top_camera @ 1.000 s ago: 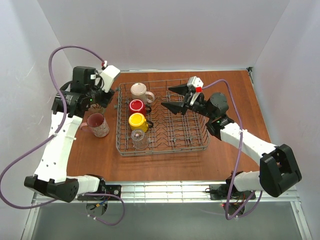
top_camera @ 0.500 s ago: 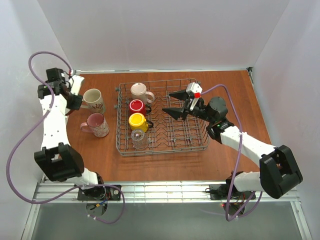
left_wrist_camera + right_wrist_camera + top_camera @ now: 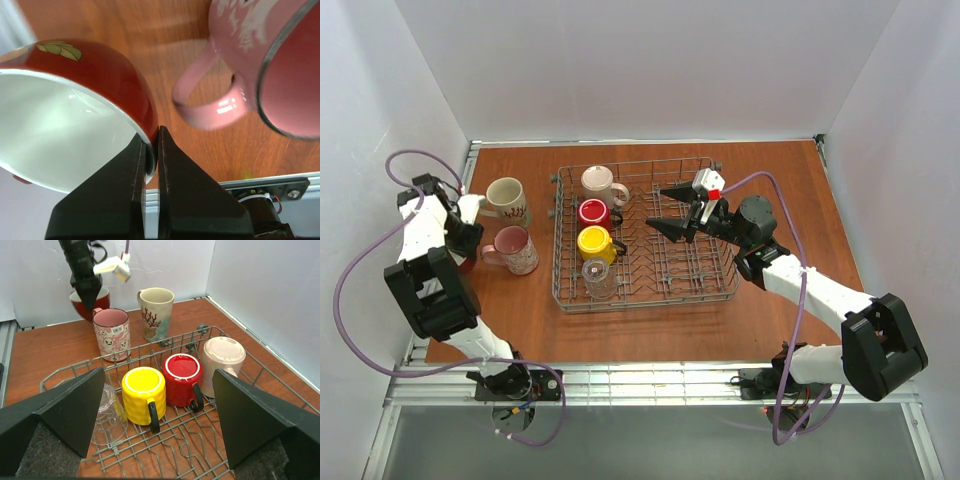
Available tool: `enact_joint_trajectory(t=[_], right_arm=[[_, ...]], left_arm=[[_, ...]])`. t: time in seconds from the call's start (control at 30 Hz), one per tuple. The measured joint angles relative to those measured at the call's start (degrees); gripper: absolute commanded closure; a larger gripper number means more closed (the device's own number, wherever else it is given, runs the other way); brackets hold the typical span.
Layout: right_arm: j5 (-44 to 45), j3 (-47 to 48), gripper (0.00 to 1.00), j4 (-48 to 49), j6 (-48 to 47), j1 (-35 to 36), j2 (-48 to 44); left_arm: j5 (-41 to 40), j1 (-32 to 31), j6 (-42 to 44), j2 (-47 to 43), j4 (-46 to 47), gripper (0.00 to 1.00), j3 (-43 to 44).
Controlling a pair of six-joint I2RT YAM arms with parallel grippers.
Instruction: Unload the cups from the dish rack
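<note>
The bare tabletop beside the pink mug's handle is below the gripper. My left gripper will move down next and let go of the dark red cup there.
The grey wire dish rack holds a cream mug, a red mug, a yellow mug and a clear glass, all upside down in its left column. A beige mug and a pink mug stand on the table left of the rack. My left gripper is shut on the rim of a dark red cup, just left of the pink mug. My right gripper is open and empty above the rack's middle, facing the cups.
The left arm folds tightly against the left wall, at the table's left edge. White walls close in the back and both sides. The rack's right half has only bare tines.
My left arm has swung away from the beige mug to the table's left edge, and now holds the dark red cup beside the pink mug. My right gripper has barely moved.
</note>
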Motion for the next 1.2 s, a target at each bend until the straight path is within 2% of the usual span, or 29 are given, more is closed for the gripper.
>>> enact_joint_trajectory(t=[0.17,0.47,0.63,0.77,1.1,1.2], right_arm=[[0.20,0.00,0.18,-0.50,-0.39,0.00,-0.09],[0.90,0.00,0.18,-1.66,-1.62,0.00,-0.92],[1.40,0.00,0.18,-2.23,-1.66,0.00,-0.94],[1.64,0.00,0.18,-2.89,-1.68,0.00,-0.94],[3.02,0.17,0.15,-4.35,-1.81,0.00,-0.96],[5.31,1.29,0.18,-7.69,-1.81,0.00,-0.92]], left_arm=[[0.07,-0.02,0.37,3.30,1.22,1.00,-4.28],[-0.02,-0.02,0.07,3.98,2.05,1.00,-4.66],[0.09,-0.02,0.17,3.98,2.45,0.78,-4.70],[0.37,0.09,0.39,3.91,3.56,0.69,-4.72],[1.36,0.07,0.48,3.39,2.99,0.62,-4.02],[1.64,-0.02,0.48,2.97,2.60,0.59,-2.34]])
